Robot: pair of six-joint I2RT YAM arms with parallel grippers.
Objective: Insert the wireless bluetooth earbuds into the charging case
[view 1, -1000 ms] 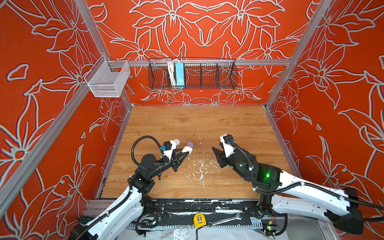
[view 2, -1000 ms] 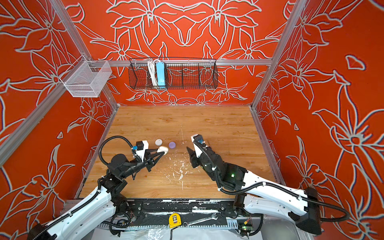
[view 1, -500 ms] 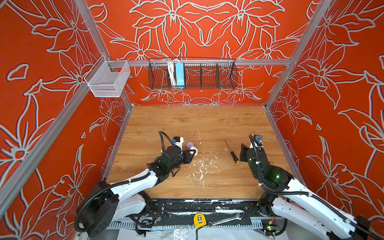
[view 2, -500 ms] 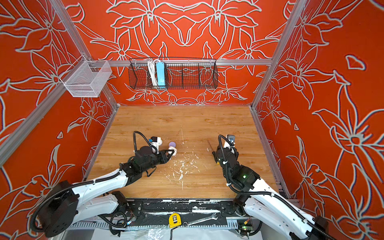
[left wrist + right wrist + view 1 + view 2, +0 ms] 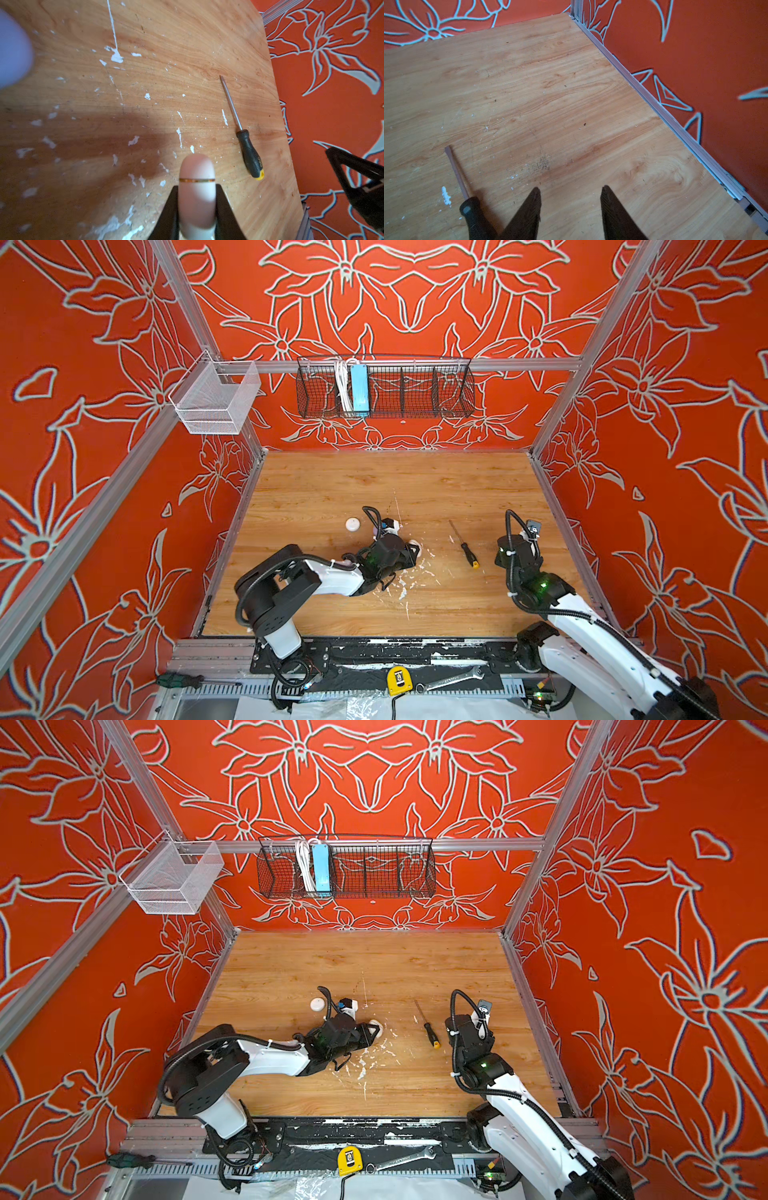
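Note:
My left gripper holds the cream round charging case (image 5: 417,548) and will next lower it onto the paint-flecked wood just below and let go of it, since that spot is clear of other things.
My left gripper (image 5: 197,186) is shut on a cream round charging case (image 5: 197,166) with a thin gold band, held low over the paint-flecked wood; in both top views the case (image 5: 417,548) (image 5: 375,1028) pokes out past the fingers. A second white round case (image 5: 353,525) (image 5: 318,1005) lies on the table behind the left arm. A blurred lavender shape (image 5: 12,47) fills one corner of the left wrist view. My right gripper (image 5: 570,189) (image 5: 512,551) stands open over bare wood with nothing between its fingers. The earbuds are out of view.
A black-handled screwdriver (image 5: 467,549) (image 5: 428,1031) (image 5: 248,153) (image 5: 456,170) lies between the two grippers. The right wall's metal rail (image 5: 675,124) runs close beside the right gripper. A wire basket (image 5: 384,385) and a mesh bin (image 5: 214,400) hang on the back walls.
The left gripper has carried the cream case to the right. The right arm has drawn back from the table's middle toward the right wall, and the screwdriver now shows.

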